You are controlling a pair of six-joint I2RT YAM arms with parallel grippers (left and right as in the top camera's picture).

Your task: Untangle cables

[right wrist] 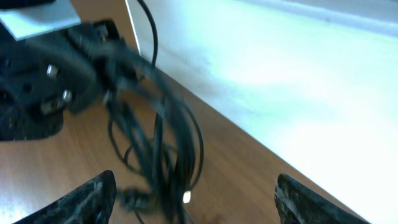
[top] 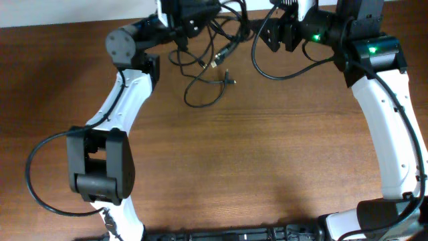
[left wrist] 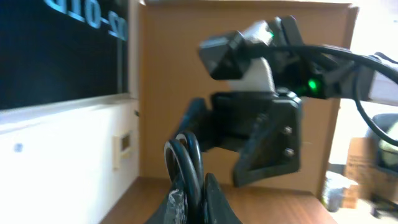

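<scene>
I next raise, tip and lower my left gripper toward the table's far middle, below it, to release the bundle's upper part.
The cables are a bundle of thin black cords at the table's far middle. One loop trails toward me and small plug ends lie beside it. My left gripper is shut on the bundle's upper part. The left wrist view shows its jaws pinched on several black cord loops. My right gripper is just right of the bundle. In the right wrist view its fingers are wide open, and the hanging cords dangle between them, blurred, without touching.
A thicker black arm wire loops below the right gripper. The wooden table spreads toward me. A white wall runs along the table's far edge. A cardboard panel stands behind the grippers.
</scene>
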